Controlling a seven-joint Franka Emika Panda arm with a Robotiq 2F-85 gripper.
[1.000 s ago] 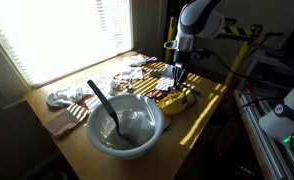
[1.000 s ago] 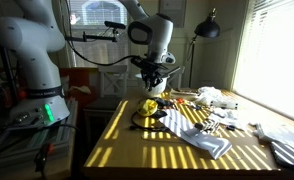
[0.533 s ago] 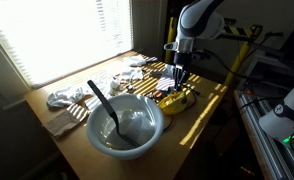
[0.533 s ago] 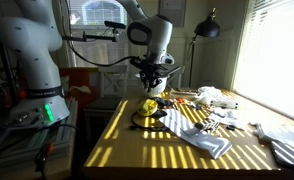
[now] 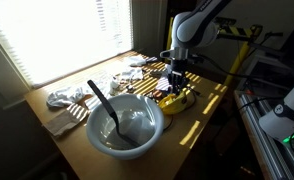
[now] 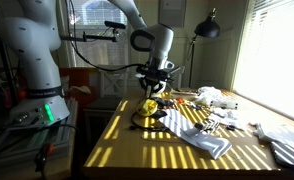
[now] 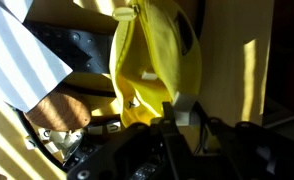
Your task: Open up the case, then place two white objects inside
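Note:
My gripper still has the second white object, and the yellow case is open with the first one inside. It needs to move the object over the opening (image 5: 173, 103) (image 7: 140, 76) and down into the case next, then let go of it there.
The yellow case (image 5: 174, 99) with dark trim lies near the table's edge, in front of the big bowl, and also shows in an exterior view as the case (image 6: 148, 105). In the wrist view the case (image 7: 157, 60) fills the middle, its yellow inside showing. My gripper (image 5: 176, 82) hangs low, right above it, and appears in an exterior view as the gripper (image 6: 153, 91). In the wrist view the gripper (image 7: 185, 110) is shut on a small white object, held above the open case.
A large pale bowl (image 5: 125, 125) with a dark spoon (image 5: 102, 102) stands at the front. A white sheet of paper (image 6: 197, 130) lies beside the case. White clutter (image 6: 211, 96) and crumpled cloth (image 5: 63, 98) lie by the window. A dark cable (image 6: 142, 122) loops near the case.
The arm has brought the small white object to the open case, with that object still in its fingers. The case and bowl have not moved.

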